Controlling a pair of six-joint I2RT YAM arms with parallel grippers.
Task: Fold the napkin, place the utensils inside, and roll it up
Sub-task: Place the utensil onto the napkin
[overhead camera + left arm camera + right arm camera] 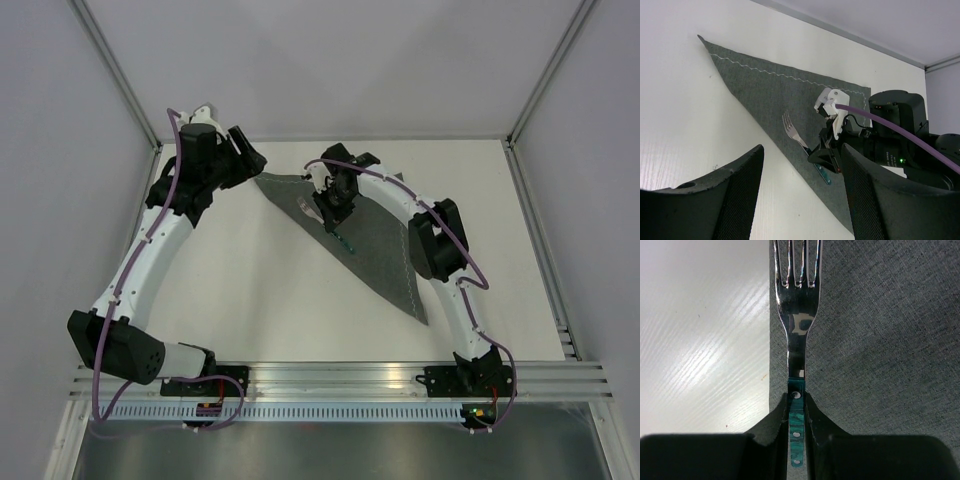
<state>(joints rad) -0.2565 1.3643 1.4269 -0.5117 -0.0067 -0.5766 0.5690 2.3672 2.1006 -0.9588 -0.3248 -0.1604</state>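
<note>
My right gripper lowers the fork (796,330), already parallel to the napkin's long edge, next and lets go of the fork's handle. It lowers it onto cloth (779,367) beside that edge, which lies below.
The dark grey napkin (378,235) lies as a triangle at the far middle of the table, its long edge running from far left to near right. It also shows in the left wrist view (760,87) and the right wrist view (880,340). My right gripper (335,205) (797,407) is shut on the teal handle of the fork (796,330) (792,131), holding it low over the cloth beside that long edge. Whether the fork touches the cloth I cannot tell. My left gripper (250,160) (801,148) is open and empty, raised beside the napkin's far left corner.
The white table (260,300) is bounded by a back wall (330,70) and side walls. An aluminium rail (340,385) with both arm bases runs along the near edge. The right arm's elbow (435,245) hangs over the napkin's right side.
</note>
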